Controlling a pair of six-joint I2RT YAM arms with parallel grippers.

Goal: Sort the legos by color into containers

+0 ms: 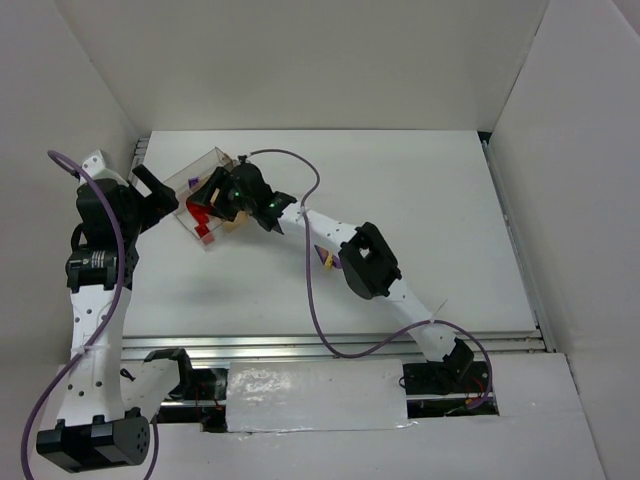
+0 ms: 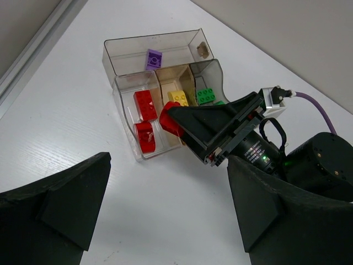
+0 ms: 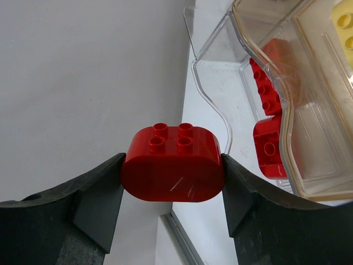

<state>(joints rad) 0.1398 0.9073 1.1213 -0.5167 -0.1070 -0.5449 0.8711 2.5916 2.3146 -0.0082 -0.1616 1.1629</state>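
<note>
My right gripper will next bring the rounded red lego back a little, over the open top of the tray's clear section (image 3: 212, 88), which already has red legos in it.
The clear tray of containers (image 1: 200, 180) lies at the table's far left. My right gripper (image 3: 172, 157) is shut on a rounded red lego (image 3: 172, 174), held above the tray of containers (image 3: 212, 88). One compartment holds two red legos (image 2: 145, 105) (image 2: 145, 137). A yellow lego (image 2: 178, 97) sits in the tan compartment, a green one (image 2: 206, 95) in the smoky one, and a purple one (image 2: 154, 58) in the long back compartment. My left gripper (image 2: 168, 182) hangs open over bare table, just left of the tray, with nothing in it.
White walls box in the table, and the left wall (image 1: 60, 110) runs close to the tray. A metal rail (image 1: 330, 345) lines the near edge. A purple cable (image 1: 310, 290) loops along the right arm. Small purple and yellow bits (image 1: 325, 255) show beside the right forearm.
</note>
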